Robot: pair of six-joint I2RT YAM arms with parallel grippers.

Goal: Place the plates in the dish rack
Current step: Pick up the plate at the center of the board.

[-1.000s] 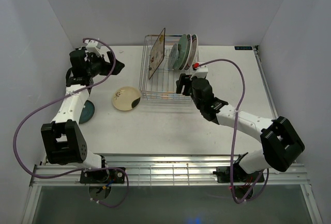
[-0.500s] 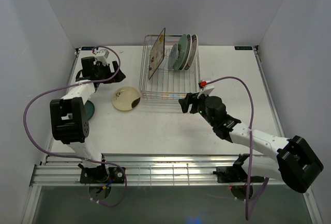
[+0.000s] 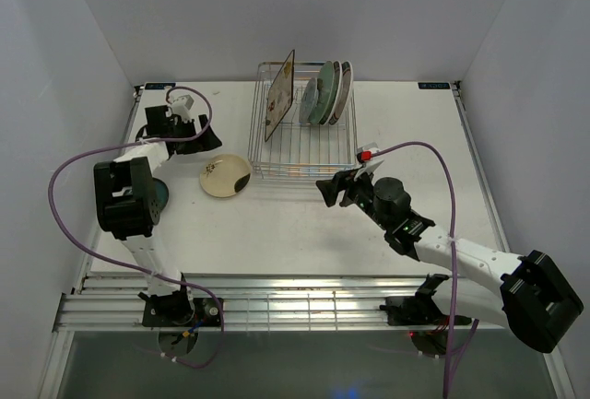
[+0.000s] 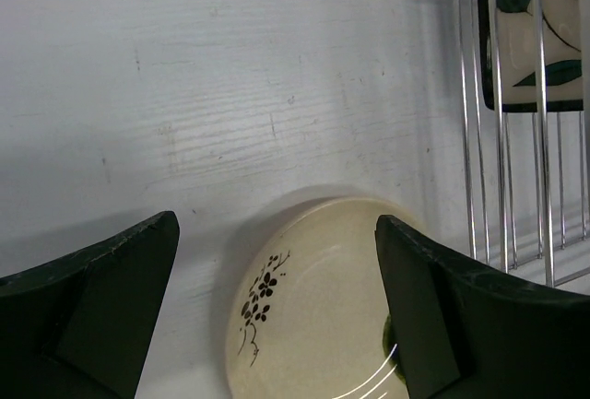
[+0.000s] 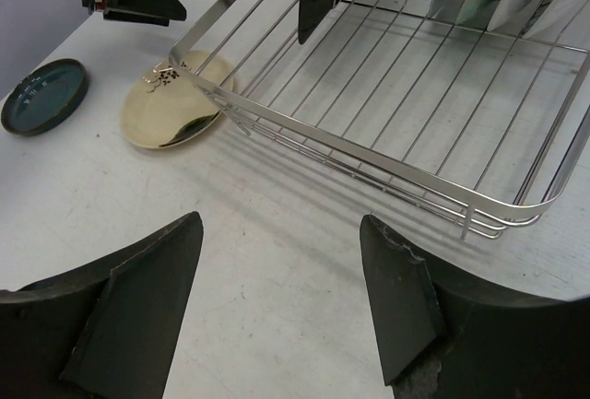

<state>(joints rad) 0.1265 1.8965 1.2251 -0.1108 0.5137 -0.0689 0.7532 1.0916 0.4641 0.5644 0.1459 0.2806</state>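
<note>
The cream plate's black-flowered rim (image 3: 212, 166) (image 4: 255, 301) is next for my left gripper, so I will bring it back toward my base and down onto that rim.
The silver wire dish rack (image 3: 304, 146) stands at the back middle of the table. In it a square floral plate (image 3: 280, 95) stands on edge at the left, and several plates (image 3: 328, 93) stand at the back right. A small cream plate (image 3: 226, 176) with a black flower lies flat left of the rack. A small dark teal plate (image 3: 157, 198) lies further left, partly hidden by the left arm. My left gripper (image 3: 199, 134) is open and empty above the cream plate's (image 4: 323, 311) far edge. My right gripper (image 3: 334, 185) is open and empty over bare table just in front of the rack's (image 5: 387, 164) near rail.
The rack's wires (image 4: 502, 141) and the floral plate (image 4: 530, 30) lie close to the right of my left gripper (image 4: 277, 224). The right wrist view shows the cream plate (image 5: 171, 109), the teal plate (image 5: 41, 95) and my right gripper (image 5: 281, 224). White walls enclose the table.
My right gripper has drawn back from the rack's near right corner to the table in front of it. My left gripper has moved to the front and down toward the cream plate.
</note>
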